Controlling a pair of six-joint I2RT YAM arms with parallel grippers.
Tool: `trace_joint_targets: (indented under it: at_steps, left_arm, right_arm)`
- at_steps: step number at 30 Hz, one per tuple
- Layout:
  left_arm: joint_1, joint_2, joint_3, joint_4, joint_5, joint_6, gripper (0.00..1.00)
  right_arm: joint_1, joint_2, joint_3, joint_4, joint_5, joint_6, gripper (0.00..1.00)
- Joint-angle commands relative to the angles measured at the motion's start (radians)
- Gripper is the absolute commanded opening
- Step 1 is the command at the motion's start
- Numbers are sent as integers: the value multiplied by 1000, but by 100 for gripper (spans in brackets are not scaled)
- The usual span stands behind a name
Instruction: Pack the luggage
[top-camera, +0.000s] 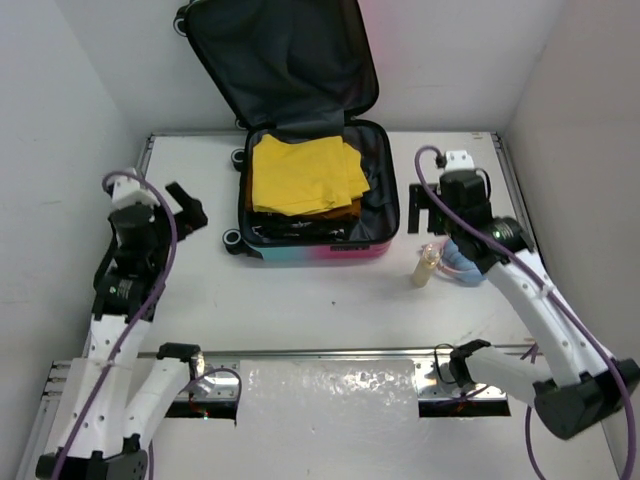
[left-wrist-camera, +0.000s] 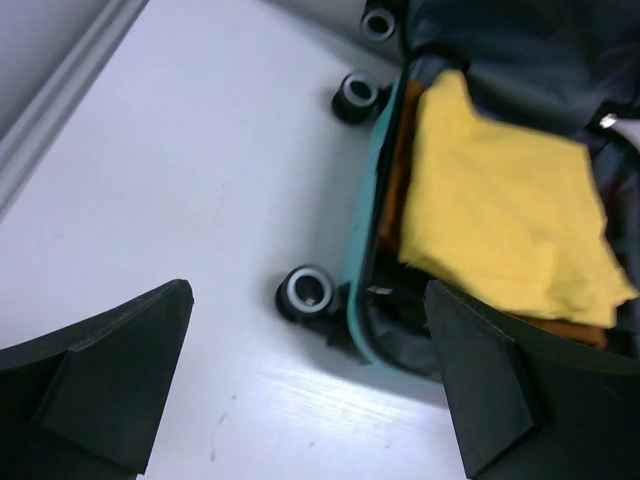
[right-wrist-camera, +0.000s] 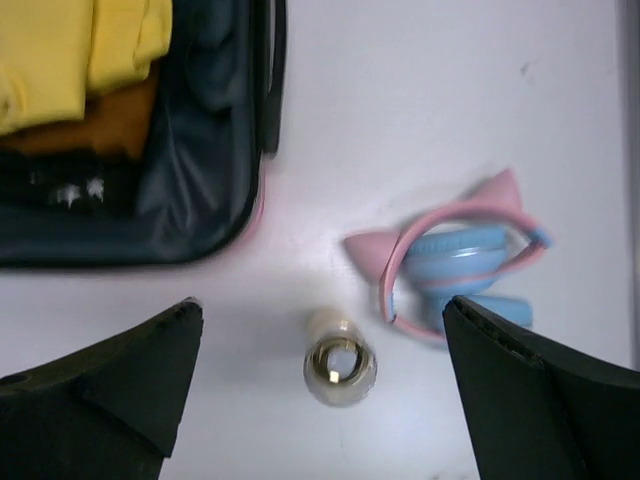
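The upright bottle (right-wrist-camera: 340, 365) already shows between the open fingers of the robot's right gripper but is still well below them, so the gripper needs to come down over it until the fingers are on either side of the bottle's top.
The luggage (top-camera: 320, 252) lies open at the back centre, its lid standing up, with its dark lining showing. A folded yellow cloth (top-camera: 300, 175) lies in it on top of orange and dark items. My left gripper (top-camera: 188, 207) is open and empty, to the left of the luggage. In the left wrist view (left-wrist-camera: 310, 400) it hangs over the table beside the teal rim (left-wrist-camera: 375, 230) and a wheel (left-wrist-camera: 307, 292). My right gripper (top-camera: 422, 208) is open and empty to the right of the luggage. In the right wrist view (right-wrist-camera: 320, 400) it is above an upright small bottle (right-wrist-camera: 340, 365).
The bottle (top-camera: 428, 265) stands on the table right of the luggage. Pink and blue cat-ear headphones (right-wrist-camera: 460, 265) lie just beside it (top-camera: 462, 262). White walls close in the table on the left, right and back. A metal rail runs along the near edge.
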Motion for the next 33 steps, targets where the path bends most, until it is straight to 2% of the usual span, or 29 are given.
trace_joint_targets:
  at_steps: [1,4,9,10,15,19,26,30,33]
  left_arm:
    - [-3,-51,-132,148,12,30,100]
    - [-5,-13,-154,117,47,47,100]
    - [-8,21,-162,137,146,60,100]
    - [-9,21,-165,139,149,61,100]
    - [-9,44,-169,148,193,67,100]
    - [-11,68,-171,151,224,70,100]
    - [-11,105,-175,166,287,73,100]
    - [-11,110,-178,175,316,78,100]
    - [-12,116,-182,181,333,80,100]
  right_arm:
    - [4,-142,-123,31,-74,4,98]
    - [2,-242,-188,74,-151,-13,99]
    - [4,-243,-300,46,-96,3,99]
    - [4,-249,-365,63,-77,4,98]
    - [2,-294,-588,287,-117,49,97]
    - [4,-294,-685,402,-142,66,95]
    - [4,-223,-821,694,-10,33,91]
    - [4,-190,-869,827,50,35,77]
    - [4,-202,-901,942,67,27,56]
